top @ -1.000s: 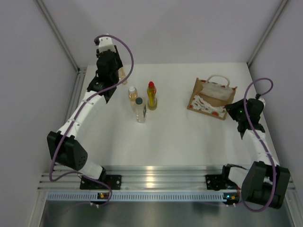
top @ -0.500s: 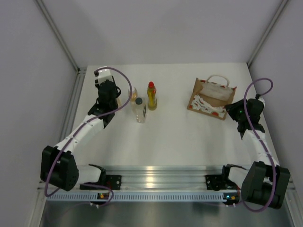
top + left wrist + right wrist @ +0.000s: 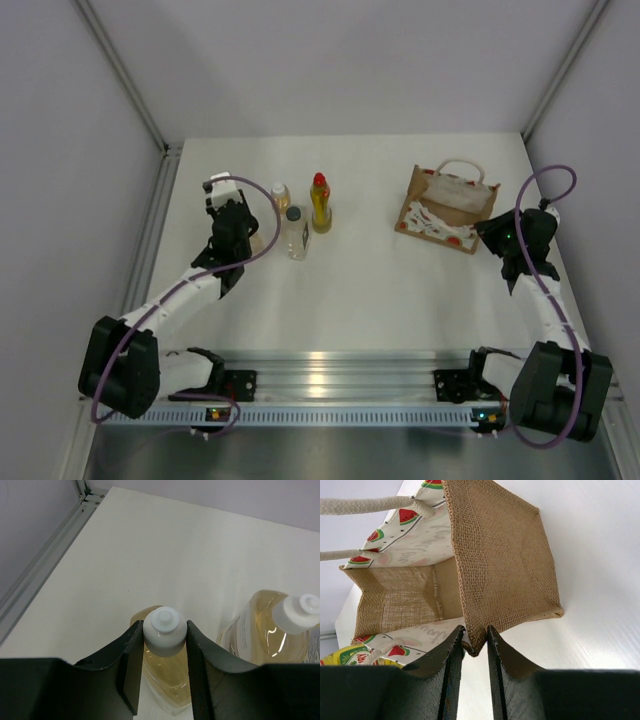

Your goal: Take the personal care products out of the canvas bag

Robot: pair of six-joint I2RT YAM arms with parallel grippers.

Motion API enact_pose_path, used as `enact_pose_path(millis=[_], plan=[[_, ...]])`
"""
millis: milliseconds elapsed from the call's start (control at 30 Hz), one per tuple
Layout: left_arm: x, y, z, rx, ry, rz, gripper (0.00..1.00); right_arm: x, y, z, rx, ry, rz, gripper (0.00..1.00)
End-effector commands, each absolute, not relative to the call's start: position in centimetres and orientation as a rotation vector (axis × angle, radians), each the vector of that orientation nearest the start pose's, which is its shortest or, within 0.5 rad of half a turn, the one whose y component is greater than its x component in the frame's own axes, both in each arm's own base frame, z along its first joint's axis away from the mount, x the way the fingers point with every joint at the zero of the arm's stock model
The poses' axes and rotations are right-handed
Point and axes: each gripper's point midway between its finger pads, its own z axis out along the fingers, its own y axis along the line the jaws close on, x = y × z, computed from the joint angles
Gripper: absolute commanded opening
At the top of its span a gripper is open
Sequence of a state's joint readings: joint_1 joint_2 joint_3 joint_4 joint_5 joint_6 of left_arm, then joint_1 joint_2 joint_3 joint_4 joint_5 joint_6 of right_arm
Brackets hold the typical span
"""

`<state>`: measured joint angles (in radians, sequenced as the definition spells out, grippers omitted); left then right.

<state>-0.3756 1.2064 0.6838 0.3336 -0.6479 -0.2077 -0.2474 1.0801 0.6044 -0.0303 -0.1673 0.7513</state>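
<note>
I should next move my left gripper toward the second amber bottle and the clear bottle, and then open it.
My left gripper is shut on the white cap of a clear amber-filled bottle, which hangs upright at the table, left of the other personal care products. From above, the left gripper hides most of that bottle. Beside it stand a second amber bottle, a clear bottle with a dark grey cap and a yellow bottle with a red cap. The canvas bag lies at the right. My right gripper is shut on the bag's burlap edge.
The metal frame rail runs along the table's left edge, with grey walls on three sides. The bag's white looped handles point toward the back wall.
The left arm has come down and forward from the back left, bringing the held amber bottle beside the standing bottles. The right arm and the bag have not moved.
</note>
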Motion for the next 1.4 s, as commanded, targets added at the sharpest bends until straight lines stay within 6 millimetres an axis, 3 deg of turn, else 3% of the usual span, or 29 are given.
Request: enact_pose_path(millis=[0, 200, 600, 700, 833, 900, 1000, 1033, 1233, 1267, 1333, 1367], plan=[[39.0, -6.1, 28.2, -0.405, 1.425, -0.043, 0.00, 34.1, -2.8, 14.8, 0.894, 1.902, 0.478, 0.24], [38.4, -8.4, 26.4, -0.344, 1.472, 0.013, 0.00, 34.1, -2.7, 15.1, 0.889, 1.897, 0.491, 0.24], [38.9, -8.7, 23.0, -0.356, 1.585, 0.078, 0.00, 34.0, -2.4, 15.5, 0.873, 1.891, 0.510, 0.24], [38.8, -8.8, 22.6, -0.345, 1.600, 0.084, 0.21, 34.0, -2.4, 15.8, 0.870, 1.883, 0.509, 0.25], [38.7, -8.9, 22.9, -0.341, 1.602, 0.077, 0.60, 34.0, -2.3, 16.1, 0.865, 1.877, 0.513, 0.29], [38.6, -8.9, 23.1, -0.341, 1.607, 0.080, 0.68, 34.0, -2.3, 16.3, 0.864, 1.872, 0.515, 0.30], [38.3, -8.8, 24.0, -0.349, 1.604, 0.070, 0.84, 34.1, -2.2, 16.5, 0.861, 1.869, 0.523, 0.38], [38.2, -8.8, 24.2, -0.351, 1.605, 0.066, 0.98, 34.2, -2.2, 16.7, 0.856, 1.866, 0.527, 0.45], [37.5, -9.0, 27.0, -0.369, 1.638, 0.017, 0.98, 34.5, -2.1, 18.1, 0.839, 1.848, 0.539, 0.66], [37.4, -9.1, 28.7, -0.408, 1.620, -0.023, 0.98, 34.5, -2.1, 18.4, 0.835, 1.845, 0.538, 0.68], [36.6, -8.7, 28.0, -0.419, 1.698, 0.005, 0.98, 34.6, -2.2, 19.3, 0.821, 1.830, 0.535, 0.73], [36.5, -9.0, 29.5, -0.462, 1.688, -0.041, 0.98, 34.6, -2.3, 19.7, 0.817, 1.821, 0.531, 0.76]])
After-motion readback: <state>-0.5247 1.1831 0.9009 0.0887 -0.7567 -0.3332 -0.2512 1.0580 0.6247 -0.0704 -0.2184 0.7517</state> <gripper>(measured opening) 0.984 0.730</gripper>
